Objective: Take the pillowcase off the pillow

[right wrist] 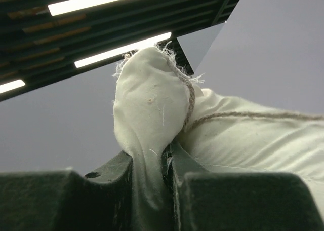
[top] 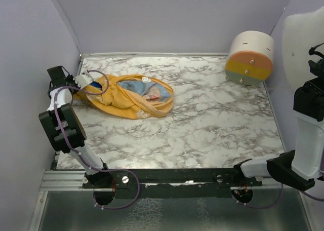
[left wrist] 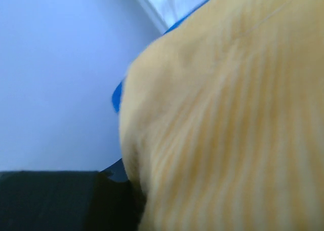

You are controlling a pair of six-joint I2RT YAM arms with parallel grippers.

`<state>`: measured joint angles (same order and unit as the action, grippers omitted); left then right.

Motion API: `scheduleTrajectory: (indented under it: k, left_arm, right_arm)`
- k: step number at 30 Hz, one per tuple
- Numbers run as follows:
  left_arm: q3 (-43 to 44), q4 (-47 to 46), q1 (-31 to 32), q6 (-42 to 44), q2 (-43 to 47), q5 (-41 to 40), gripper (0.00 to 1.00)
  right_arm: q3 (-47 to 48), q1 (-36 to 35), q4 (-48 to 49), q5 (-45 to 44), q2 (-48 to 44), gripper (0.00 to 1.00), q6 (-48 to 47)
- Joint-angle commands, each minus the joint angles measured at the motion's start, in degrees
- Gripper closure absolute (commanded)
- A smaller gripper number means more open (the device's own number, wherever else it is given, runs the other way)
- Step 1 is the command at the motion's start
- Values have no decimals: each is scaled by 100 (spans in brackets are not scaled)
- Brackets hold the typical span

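Observation:
The white pillow [top: 297, 36] hangs free of the pillowcase, so I need to move my right gripper down toward the tabletop [top: 253, 91] beside the cylinder and let go of the pillow's corner there.
The pillowcase [top: 126, 97] lies crumpled on the left of the marble table, yellow-orange side out, with blue lining showing at its open mouth. My left gripper [top: 81, 82] is at its left end, shut on the fabric. The left wrist view is filled with blurred yellow cloth [left wrist: 228, 129], with a blue edge and one dark finger [left wrist: 61, 200] at the bottom left. My right gripper [right wrist: 164, 157] is shut on a corner of the white pillow [right wrist: 152, 104] and holds it high at the far right. From above, the pillow [top: 297, 36] hangs off the table beside the right gripper [top: 315, 56].
A cream-and-orange cylinder [top: 249, 57] lies at the back right corner. The marble table [top: 212, 119] is boxed in by pale walls at the left, back and right. A metal rail [top: 177, 178] with the arm bases runs along the near edge.

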<state>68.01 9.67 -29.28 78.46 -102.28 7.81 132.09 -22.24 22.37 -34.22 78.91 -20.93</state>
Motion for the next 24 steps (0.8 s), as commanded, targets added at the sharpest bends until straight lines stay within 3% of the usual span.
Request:
scheduleTrajectory:
  k: [1, 7, 8, 9, 11, 12, 19, 24]
  left_arm:
    - [1073, 2001, 1104, -1869, 829, 1011, 100]
    - [2765, 2321, 2392, -3449, 656, 1133, 100]
    - [3158, 2489, 2506, -3712, 560, 1203, 88]
    - [3633, 2741, 2609, -3908, 331, 1317, 69]
    - [4439, 3193, 2739, -4220, 48, 1563, 14]
    - [4734, 3283, 2788, -4387, -40, 1576, 3]
    - [4841, 3279, 2780, -4478, -21, 954, 1]
    - [4074, 3337, 2640, -4019, 104, 295, 1]
  right_arm:
    - [159, -25, -309, 835, 192, 99, 1253]
    - [372, -24, -1013, 1198, 281, 99, 2377]
    - [436, -26, -1124, 1246, 299, 99, 2593]
    - [498, -22, -1221, 1311, 331, 99, 2799]
    - [660, -24, -1421, 1460, 411, 99, 3227]
    - [737, -21, -1491, 1536, 442, 99, 3422]
    - [811, -21, -1915, 1872, 503, 99, 4731]
    - [-243, -23, -2519, 2174, 278, 99, 5763]
